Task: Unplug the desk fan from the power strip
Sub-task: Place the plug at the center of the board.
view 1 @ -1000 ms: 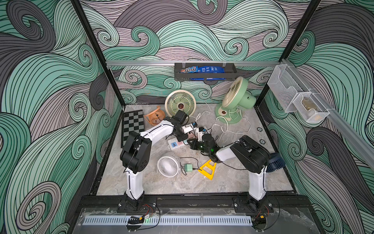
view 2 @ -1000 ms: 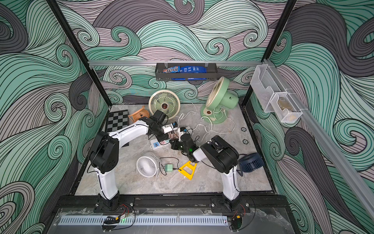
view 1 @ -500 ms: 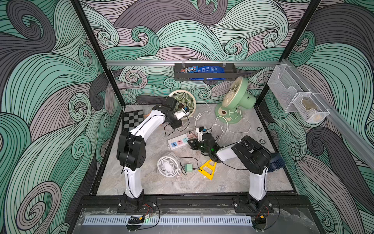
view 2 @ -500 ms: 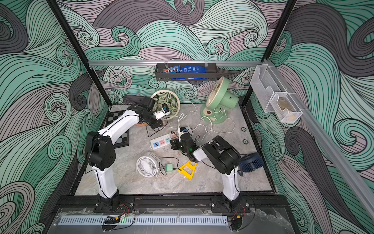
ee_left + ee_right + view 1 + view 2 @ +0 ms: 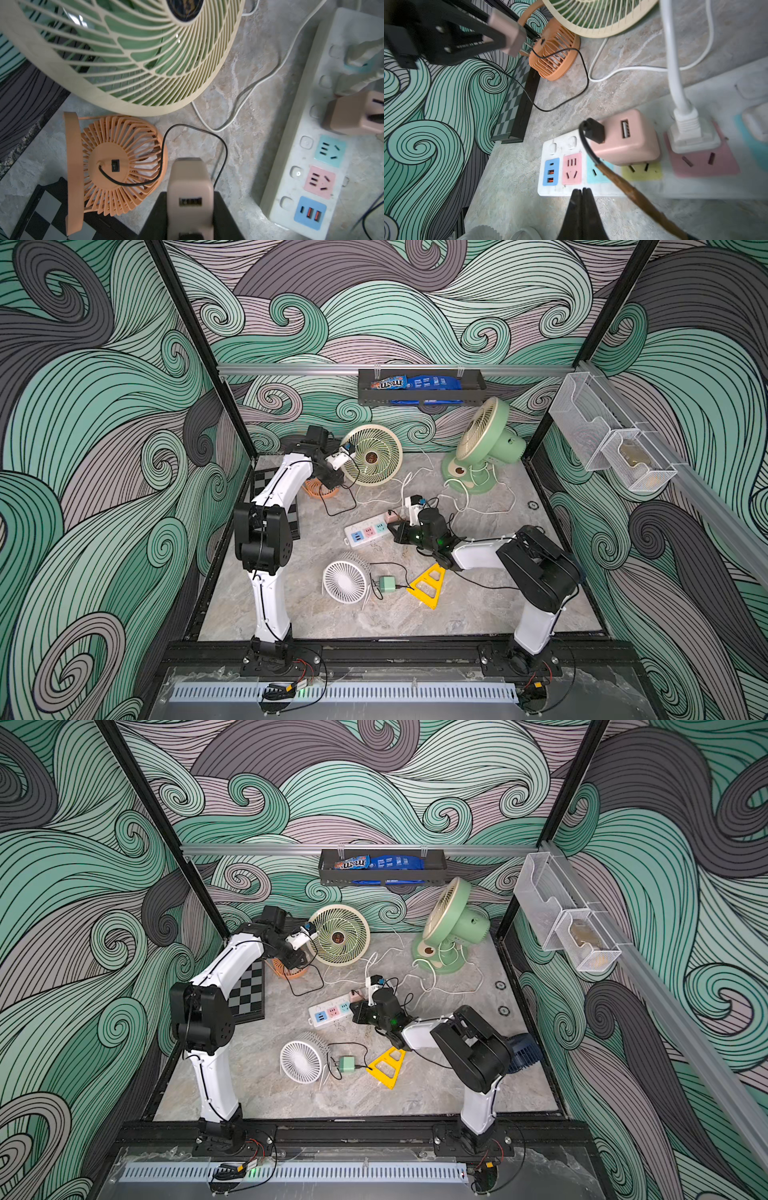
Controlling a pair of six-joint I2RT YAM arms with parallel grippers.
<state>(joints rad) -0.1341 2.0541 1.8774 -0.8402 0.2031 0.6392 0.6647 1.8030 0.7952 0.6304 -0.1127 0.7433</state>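
The beige plug adapter is already clear of the power strip, so my left gripper needs to come down next to the bare tabletop beside the orange fan (image 5: pixel 318 489) and release the adapter.
The power strip (image 5: pixel 368 533) (image 5: pixel 332 1011) lies mid-table, white with pastel sockets (image 5: pixel 307 166) (image 5: pixel 562 143). The orange desk fan (image 5: pixel 318 489) (image 5: pixel 116 166) (image 5: pixel 556 56) lies at the back left. Its black cord (image 5: pixel 220 143) runs to a beige plug adapter (image 5: pixel 190 187) (image 5: pixel 508 35). My left gripper (image 5: pixel 332 480) (image 5: pixel 190 199) is shut on that adapter, raised above the orange fan and clear of the strip. My right gripper (image 5: pixel 399 531) (image 5: pixel 582 192) is shut and empty, its tips at the strip's long edge.
A pink adapter (image 5: pixel 627 141) and a white plug (image 5: pixel 689 133) sit in the strip. A cream fan (image 5: pixel 372 456), green fan (image 5: pixel 486 448), small white fan (image 5: pixel 347 583), green adapter (image 5: pixel 387 584), yellow triangle (image 5: pixel 428 587) and chessboard (image 5: pixel 249 994) stand around.
My left arm has swung from the power strip up and back-left to the orange fan, carrying the beige adapter out of its socket. The right gripper has stayed at the strip.
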